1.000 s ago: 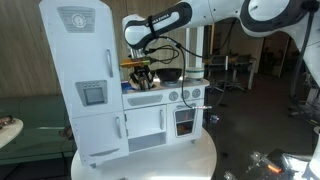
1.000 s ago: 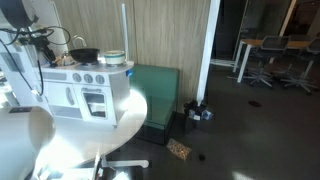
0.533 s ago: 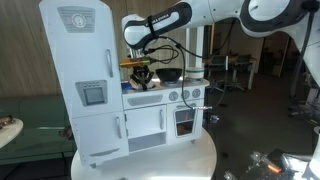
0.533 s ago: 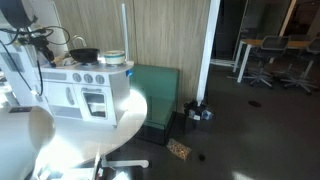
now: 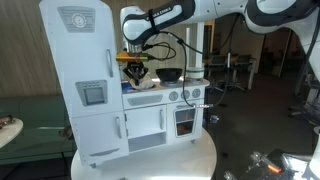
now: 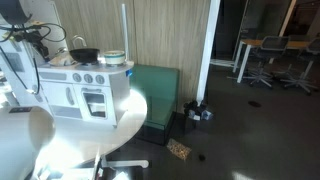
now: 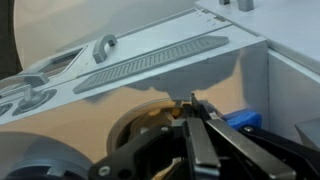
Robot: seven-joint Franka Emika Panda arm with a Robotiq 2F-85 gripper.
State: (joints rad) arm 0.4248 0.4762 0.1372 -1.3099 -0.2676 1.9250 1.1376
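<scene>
I will lift my gripper clear of the bowl next, move it toward the stove and open it, empty, above the black pan (image 5: 170,74), which is on the stove beside my gripper.
My gripper (image 5: 137,70) hangs over the sink side of a white toy kitchen (image 5: 90,90), between its tall fridge part and the stove. In the wrist view the two fingers (image 7: 194,103) are pressed together with nothing visible between them. Below them is the round sink basin with a cloth in it, and a blue object (image 7: 241,120) lies beside the fingers. A cabinet door handle (image 7: 105,45) and a grey ribbed strip (image 7: 150,62) show further off. A black pan (image 5: 170,74) sits on the stove next to the gripper.
The toy kitchen stands on a round white table (image 6: 95,135). A white pot with a green band (image 6: 114,58) sits by the pan (image 6: 85,54). A green bench (image 6: 155,95) stands against the wooden wall. Desks and chairs (image 6: 265,55) stand far off.
The gripper has risen a little above the sink area. Nothing else has moved.
</scene>
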